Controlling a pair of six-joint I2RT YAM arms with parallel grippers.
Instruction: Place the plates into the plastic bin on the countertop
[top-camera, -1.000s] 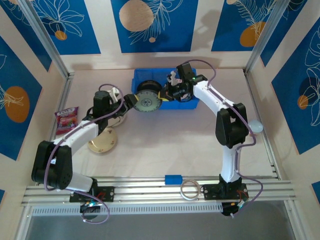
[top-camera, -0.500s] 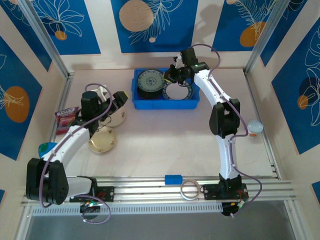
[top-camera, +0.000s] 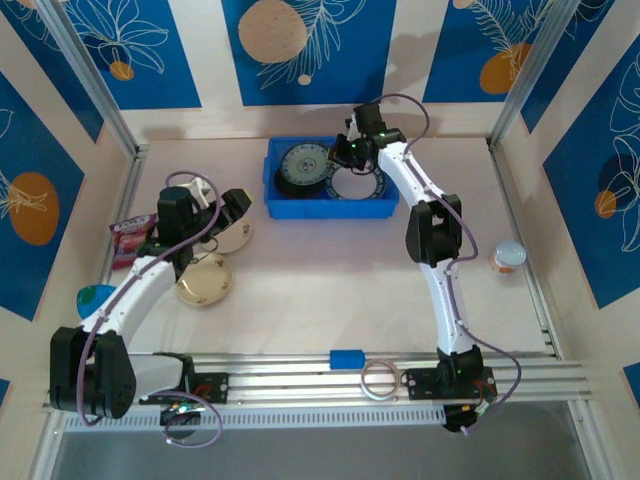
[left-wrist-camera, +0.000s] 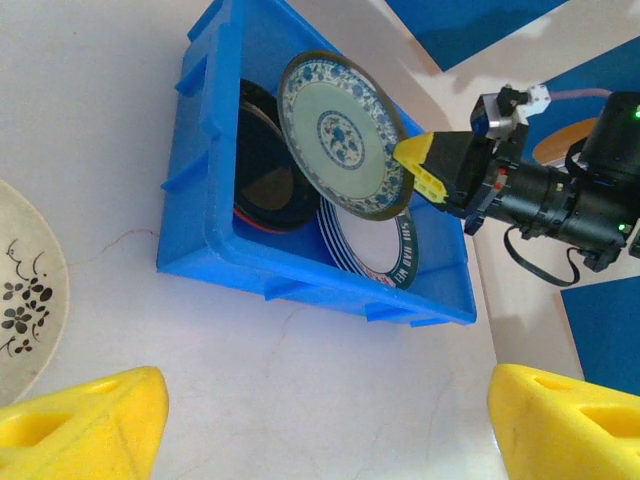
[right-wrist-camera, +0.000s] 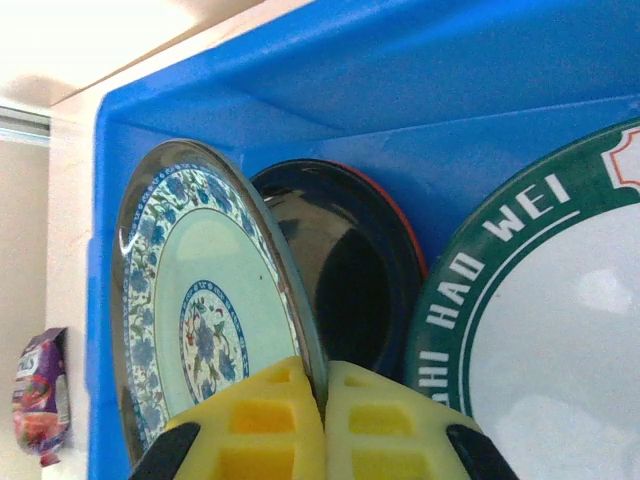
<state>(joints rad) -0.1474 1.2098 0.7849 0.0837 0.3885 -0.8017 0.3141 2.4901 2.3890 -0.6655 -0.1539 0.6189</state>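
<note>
I should move my right gripper down into the bin and let go of the blue-patterned plate's rim over the black plate (top-camera: 289, 188) (right-wrist-camera: 350, 270), because that black plate is below my gripper.
My right gripper (right-wrist-camera: 325, 415) is shut on the rim of a white blue-patterned plate (right-wrist-camera: 200, 310), holding it tilted on edge in the left half of the blue plastic bin (top-camera: 330, 209). Behind that plate a black plate (right-wrist-camera: 350, 270) lies in the bin. A white plate with a green lettered rim (right-wrist-camera: 540, 330) lies in the bin's right half. My left gripper (top-camera: 232, 205) stands open over the countertop (top-camera: 320, 290), left of the bin, with nothing between its yellow fingertips (left-wrist-camera: 80, 435). Two cream plates (top-camera: 205, 282) lie below it.
A pink snack packet (top-camera: 130, 240) lies at the left edge, and a teal plate (top-camera: 95, 297) peeks from under the left arm. A small blue block (top-camera: 347, 358) and a clear tape ring (top-camera: 380, 380) sit on the front rail. A small round object (top-camera: 508, 256) is at the right.
The left gripper let go of the patterned plate and drew back to the left. The right gripper carried that plate from the bin's front edge back into its left half.
</note>
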